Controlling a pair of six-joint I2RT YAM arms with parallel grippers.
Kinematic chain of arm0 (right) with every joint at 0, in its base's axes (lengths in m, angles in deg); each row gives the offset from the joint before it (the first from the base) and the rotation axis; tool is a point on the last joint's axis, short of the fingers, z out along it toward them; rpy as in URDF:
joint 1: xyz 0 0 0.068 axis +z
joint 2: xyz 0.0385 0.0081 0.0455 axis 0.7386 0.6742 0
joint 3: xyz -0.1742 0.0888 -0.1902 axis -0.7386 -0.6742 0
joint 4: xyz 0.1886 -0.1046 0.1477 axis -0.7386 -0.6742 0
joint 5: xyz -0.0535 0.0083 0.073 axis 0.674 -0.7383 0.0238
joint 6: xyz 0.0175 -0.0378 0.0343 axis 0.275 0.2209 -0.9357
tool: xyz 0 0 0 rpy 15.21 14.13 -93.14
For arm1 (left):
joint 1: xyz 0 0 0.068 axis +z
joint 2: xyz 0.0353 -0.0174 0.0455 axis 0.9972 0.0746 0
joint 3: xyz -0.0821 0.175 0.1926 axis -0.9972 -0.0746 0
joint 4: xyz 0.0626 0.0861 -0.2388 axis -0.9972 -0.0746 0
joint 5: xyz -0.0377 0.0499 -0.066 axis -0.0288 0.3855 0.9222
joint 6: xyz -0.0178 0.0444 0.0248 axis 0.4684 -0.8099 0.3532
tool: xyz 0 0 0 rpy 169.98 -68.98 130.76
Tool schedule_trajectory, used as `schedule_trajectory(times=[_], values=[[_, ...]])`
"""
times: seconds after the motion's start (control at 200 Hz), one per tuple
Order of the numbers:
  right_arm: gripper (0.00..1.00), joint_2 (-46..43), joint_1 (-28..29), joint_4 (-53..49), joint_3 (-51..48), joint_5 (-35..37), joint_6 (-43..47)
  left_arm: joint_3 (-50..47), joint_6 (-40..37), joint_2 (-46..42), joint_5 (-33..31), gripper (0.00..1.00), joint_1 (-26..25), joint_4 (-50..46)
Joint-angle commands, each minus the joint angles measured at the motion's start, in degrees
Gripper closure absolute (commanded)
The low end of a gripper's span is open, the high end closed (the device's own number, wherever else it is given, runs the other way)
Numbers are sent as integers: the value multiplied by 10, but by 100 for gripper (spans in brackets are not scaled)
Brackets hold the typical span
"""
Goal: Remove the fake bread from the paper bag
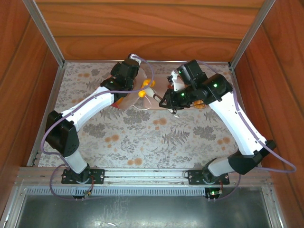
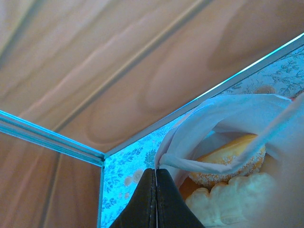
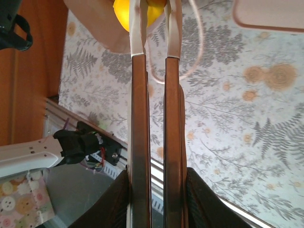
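I will next swing the tongs with my right gripper away from the bag's opening and down onto the pale pink tray (image 1: pixel 162 82) (image 3: pixel 275 12) to let go, because the ends of the tongs are pinching the yellow-orange bread.
The paper bag (image 1: pixel 122 103) lies at the back of the table with its mouth facing right. My left gripper (image 1: pixel 124 80) is shut on the bag's white rim (image 2: pixel 164 156), holding the mouth open. Inside the bag lie a sugared golden roll (image 2: pixel 230 161) and a pale knobbly piece (image 2: pixel 228 204) of fake bread. My right gripper (image 1: pixel 167 100) is shut on the handles of metal tongs (image 3: pixel 154 118). The tong tips pinch a yellow-orange piece of bread (image 3: pixel 135 12) at the bag's mouth (image 1: pixel 142 92).
A flat pale pink tray (image 3: pixel 268 16) lies just right of the tongs, partly under my right arm. Wooden walls with metal rails (image 1: pixel 47 40) close in the back and sides. The floral tablecloth (image 1: pixel 156 137) spreads out in front of the bag.
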Motion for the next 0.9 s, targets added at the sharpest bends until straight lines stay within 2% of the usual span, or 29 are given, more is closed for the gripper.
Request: schedule_trajectory(times=[0.0,0.205,0.395,0.58,0.895], values=[[79,-36,-17,-30,32,44,14,14,11,-6,-13,100,5,7],[78,-49,-74,-82,35,84,22,11,7,-12,-11,100,7,8],[79,-39,-118,-93,-36,108,33,8,6,-19,-6,100,7,10],[79,-3,-135,-98,-68,156,54,6,8,-22,-3,100,7,11],[76,95,-155,-112,-48,208,86,4,17,-21,-2,100,8,14]])
